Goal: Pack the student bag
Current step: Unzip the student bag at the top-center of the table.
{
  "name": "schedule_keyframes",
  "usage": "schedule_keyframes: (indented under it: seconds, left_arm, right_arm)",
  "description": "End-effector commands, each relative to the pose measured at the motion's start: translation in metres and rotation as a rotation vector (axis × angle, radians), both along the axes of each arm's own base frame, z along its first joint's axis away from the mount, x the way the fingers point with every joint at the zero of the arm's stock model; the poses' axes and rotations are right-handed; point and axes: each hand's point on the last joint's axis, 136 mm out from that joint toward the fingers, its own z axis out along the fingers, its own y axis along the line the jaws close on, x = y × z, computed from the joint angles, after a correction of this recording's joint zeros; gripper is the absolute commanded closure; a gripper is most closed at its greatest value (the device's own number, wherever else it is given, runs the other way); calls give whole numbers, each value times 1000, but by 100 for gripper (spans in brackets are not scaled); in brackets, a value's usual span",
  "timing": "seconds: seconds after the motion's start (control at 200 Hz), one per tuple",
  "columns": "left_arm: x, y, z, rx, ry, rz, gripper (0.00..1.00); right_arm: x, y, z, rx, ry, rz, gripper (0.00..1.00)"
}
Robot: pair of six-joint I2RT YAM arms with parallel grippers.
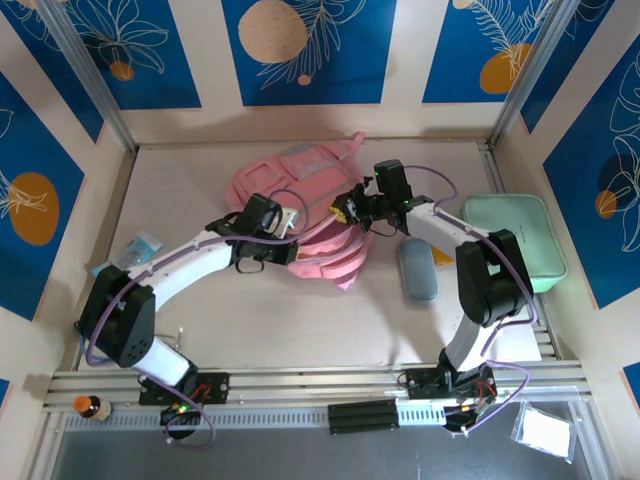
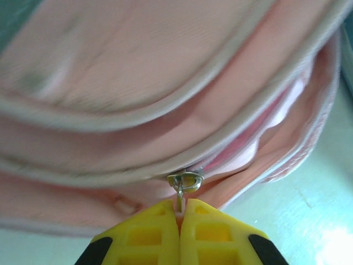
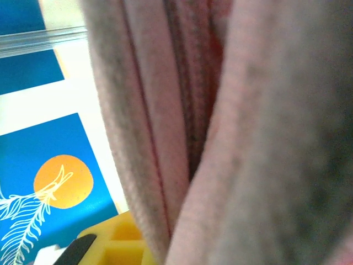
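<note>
Next, my left gripper draws the zip pull (image 2: 182, 194) outward along the bag's side and releases it, since the closed zip line (image 2: 83, 181) lies outward of my gripper.
The student bag (image 1: 300, 190), a soft pink backpack with grey trim, lies in the middle of the table. My left gripper (image 1: 290, 222) is at its near side. In the left wrist view the yellow fingers (image 2: 144, 234) are shut on the metal zip pull (image 2: 182, 194), which hangs from the slider (image 2: 186, 180) on a grey-edged zip line partly opened to the right. My right gripper (image 1: 347, 212) holds the bag's right edge. In the right wrist view pink fabric (image 3: 220, 138) runs close in front of the lens; one yellow finger (image 3: 118, 243) shows beside it, the other is hidden.
A flat mint-green case (image 1: 512, 238) lies at the right wall, a grey-blue pouch (image 1: 416, 268) beside the right arm. A small blue packet (image 1: 140, 247) is at the left. A little bottle (image 1: 88, 405) and a white packet (image 1: 545, 430) lie on the near rail.
</note>
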Motion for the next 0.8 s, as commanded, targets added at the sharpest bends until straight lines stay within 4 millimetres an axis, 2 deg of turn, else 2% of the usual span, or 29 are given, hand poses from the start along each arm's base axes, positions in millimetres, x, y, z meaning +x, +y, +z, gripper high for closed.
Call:
schedule_keyframes:
  seconds: [0.0, 0.2, 0.415, 0.52, 0.66, 0.795]
  left_arm:
    - [-1, 36, -7, 73, 18, 71, 100]
    - [7, 55, -8, 38, 82, 78, 100]
    - [28, 79, -6, 27, 93, 119, 100]
    - [46, 94, -4, 43, 82, 167, 100]
    - [71, 99, 0, 43, 13, 166, 100]
    - [90, 109, -4, 110, -22, 151, 100]
  right_arm:
    - [8, -15, 35, 23, -113, -18, 89]
    - [5, -13, 38, 40, -109, 14, 89]
    - [3, -9, 39, 51, -101, 44, 89]
    - [1, -8, 38, 50, -101, 57, 89]
    - [-3, -6, 35, 49, -90, 74, 89]
    - [-8, -5, 33, 55, -85, 92, 89]
